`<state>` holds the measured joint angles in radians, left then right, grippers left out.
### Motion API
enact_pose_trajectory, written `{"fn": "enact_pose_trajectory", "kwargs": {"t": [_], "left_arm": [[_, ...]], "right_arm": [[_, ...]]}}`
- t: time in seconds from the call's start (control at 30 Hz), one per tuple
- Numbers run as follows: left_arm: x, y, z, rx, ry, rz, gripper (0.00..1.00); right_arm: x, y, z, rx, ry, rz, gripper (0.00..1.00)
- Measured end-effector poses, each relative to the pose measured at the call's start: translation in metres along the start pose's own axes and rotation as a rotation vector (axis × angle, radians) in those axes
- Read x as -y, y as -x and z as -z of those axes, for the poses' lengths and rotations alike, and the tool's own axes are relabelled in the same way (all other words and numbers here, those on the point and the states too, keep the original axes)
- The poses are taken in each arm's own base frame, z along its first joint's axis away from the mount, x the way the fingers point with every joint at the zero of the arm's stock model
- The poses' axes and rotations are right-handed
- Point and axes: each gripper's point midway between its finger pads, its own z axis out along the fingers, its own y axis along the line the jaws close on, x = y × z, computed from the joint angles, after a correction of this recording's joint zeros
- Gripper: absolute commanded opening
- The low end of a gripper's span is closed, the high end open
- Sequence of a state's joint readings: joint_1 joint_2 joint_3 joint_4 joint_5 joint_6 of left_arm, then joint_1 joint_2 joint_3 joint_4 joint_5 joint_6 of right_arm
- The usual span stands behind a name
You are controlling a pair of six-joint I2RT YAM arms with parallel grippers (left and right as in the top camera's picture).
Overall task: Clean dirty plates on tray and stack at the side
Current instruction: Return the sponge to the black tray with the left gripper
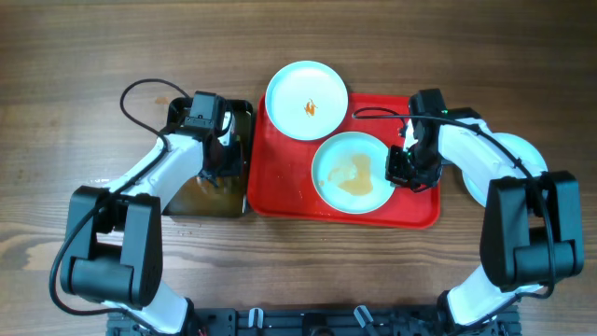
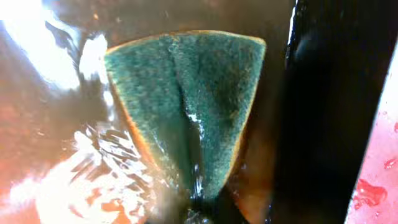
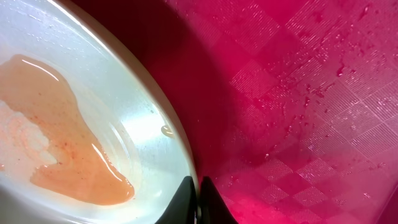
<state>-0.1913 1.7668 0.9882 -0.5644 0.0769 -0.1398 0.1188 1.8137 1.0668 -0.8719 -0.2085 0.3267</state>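
Note:
The third plate (image 1: 519, 157) is right of my right gripper in the overhead view; next I lift, tilt off the liquid, carry across, lower and release.
The red tray (image 1: 280, 187) lies at the centre. One pale plate (image 1: 353, 173) sits on it with a pool of orange-brown liquid. My right gripper (image 1: 403, 168) is shut on its right rim, and the right wrist view shows the fingers (image 3: 199, 199) pinching the rim of the plate (image 3: 93, 106). A second plate (image 1: 306, 99) with a small orange smear overlaps the tray's top edge. A third plate (image 1: 524, 154) lies on the table at the right, partly under my right arm. My left gripper (image 1: 222, 163) is down in the black tub (image 1: 201, 201), shut on a green sponge (image 2: 186, 106).
The tub holds brownish water and stands against the tray's left edge. Its dark wall (image 2: 323, 112) is right of the sponge, with the wet tray (image 2: 379, 180) beyond. The tray floor (image 3: 298, 93) is beaded with water. A black cable (image 1: 140, 89) loops at the back left.

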Motion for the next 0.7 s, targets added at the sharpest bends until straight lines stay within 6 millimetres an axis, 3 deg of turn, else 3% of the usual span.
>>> {"fn": "enact_pose_trajectory", "kwargs": {"t": [0.1, 0.13, 0.2, 0.27, 0.3, 0.37, 0.6, 0.7], "left_arm": [[-0.004, 0.000, 0.000, 0.000, 0.026, 0.000, 0.05], [-0.007, -0.002, 0.000, -0.005, 0.041, 0.000, 0.68], [-0.010, -0.006, 0.001, -0.020, 0.056, 0.000, 0.67], [-0.012, -0.015, 0.002, -0.055, 0.067, 0.003, 0.64], [-0.013, -0.017, 0.002, -0.063, 0.068, 0.004, 0.64], [-0.012, -0.017, 0.002, -0.065, 0.064, 0.004, 0.64], [-0.010, -0.017, 0.002, -0.066, 0.055, 0.004, 0.66], [-0.010, -0.017, 0.002, -0.066, 0.052, 0.004, 0.67]], "right_arm": [[0.000, 0.000, 0.000, 0.000, 0.000, 0.000, 0.06], [0.000, 0.000, 0.000, 0.000, 0.000, 0.000, 0.13], [0.001, 0.001, 0.000, 0.003, -0.007, 0.004, 0.21], [0.000, 0.005, 0.000, 0.020, -0.004, 0.010, 0.21], [-0.001, 0.008, 0.000, 0.035, 0.000, 0.014, 0.19], [0.000, 0.010, -0.005, 0.050, 0.006, 0.018, 0.05], [-0.009, 0.007, -0.005, 0.040, 0.068, 0.046, 0.04], [-0.005, 0.003, 0.005, 0.055, 0.040, 0.055, 0.04]]}}
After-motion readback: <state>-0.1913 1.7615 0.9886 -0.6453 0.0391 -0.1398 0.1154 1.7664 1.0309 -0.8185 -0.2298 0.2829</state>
